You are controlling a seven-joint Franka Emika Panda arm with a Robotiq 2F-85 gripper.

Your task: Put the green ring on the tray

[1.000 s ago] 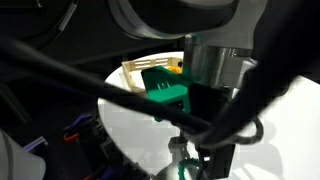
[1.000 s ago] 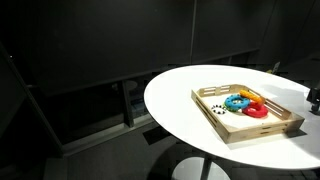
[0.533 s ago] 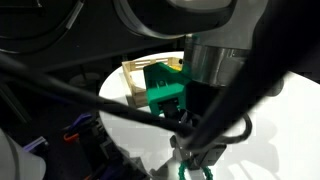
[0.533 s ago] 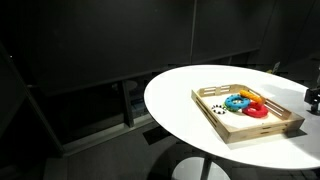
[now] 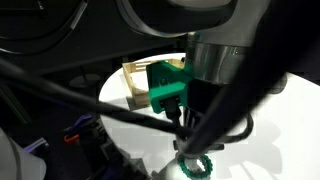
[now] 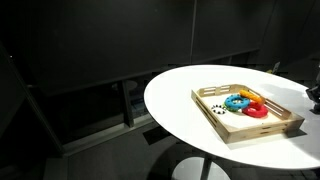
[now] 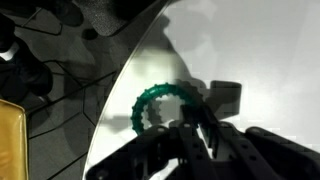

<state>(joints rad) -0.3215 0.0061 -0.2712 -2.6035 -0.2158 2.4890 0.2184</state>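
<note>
Next, my gripper raises the green ring above the tray's side, takes it outward and lets go of it beside the orange ring (image 6: 264,101). The tray lies outward of my gripper.
In the wrist view the green ring (image 7: 160,91), teal with a beaded rim, lies over the white table (image 7: 270,50). My gripper (image 7: 195,130) is shut on the ring's near-right rim, its dark fingers meeting there. An exterior view shows the green ring (image 5: 196,166) under the gripper (image 5: 192,150), near the table's edge. The light-wood tray (image 6: 262,132) stands on the table, apart from the ring; the tray (image 5: 133,75) also shows behind the arm. In the wider exterior view the ring is out of view and only a dark bit of the arm shows at the right edge.
Blue (image 6: 238,101), orange (image 6: 250,96) and red (image 6: 257,111) rings lie in the tray, with a small black-and-white piece (image 6: 217,109). The round table (image 6: 180,95) drops off to dark floor on all sides. Cables and a green mount (image 5: 165,85) crowd the arm.
The jaws have closed from wide open onto the green ring's rim. The tray and its rings have not moved.
</note>
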